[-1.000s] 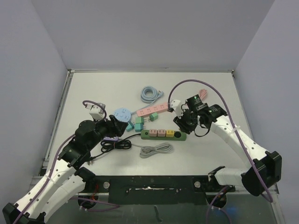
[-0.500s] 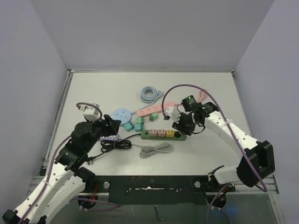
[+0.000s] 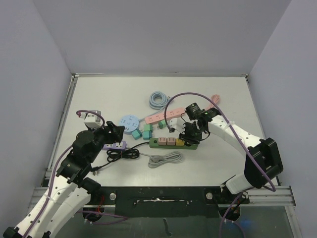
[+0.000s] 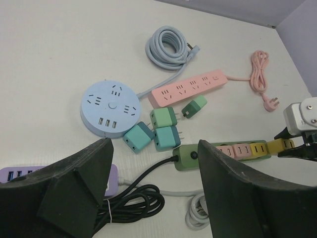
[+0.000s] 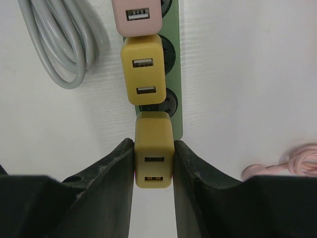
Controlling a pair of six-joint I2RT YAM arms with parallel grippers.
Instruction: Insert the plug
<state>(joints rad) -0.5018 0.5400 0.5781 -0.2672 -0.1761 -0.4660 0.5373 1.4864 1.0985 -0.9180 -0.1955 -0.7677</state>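
I will lower my right gripper toward the seated yellow plug, push its plug into the power strip's end socket beside that one and let go of it, because that socket is empty.
My right gripper is shut on a yellow USB plug and holds it over the end sockets of the green power strip, just below a seated yellow plug and a pink plug. In the top view the right gripper sits at the strip's right end. My left gripper is open and empty, above the black cord near the strip's switch end.
A purple USB strip, a round blue hub, a pink strip, teal and green loose plugs, a blue coiled cable and a grey coiled cable lie around the green strip.
My right gripper has moved left and down from the strip's far end onto the strip with the yellow plug. My left arm has drawn back a little to the left.
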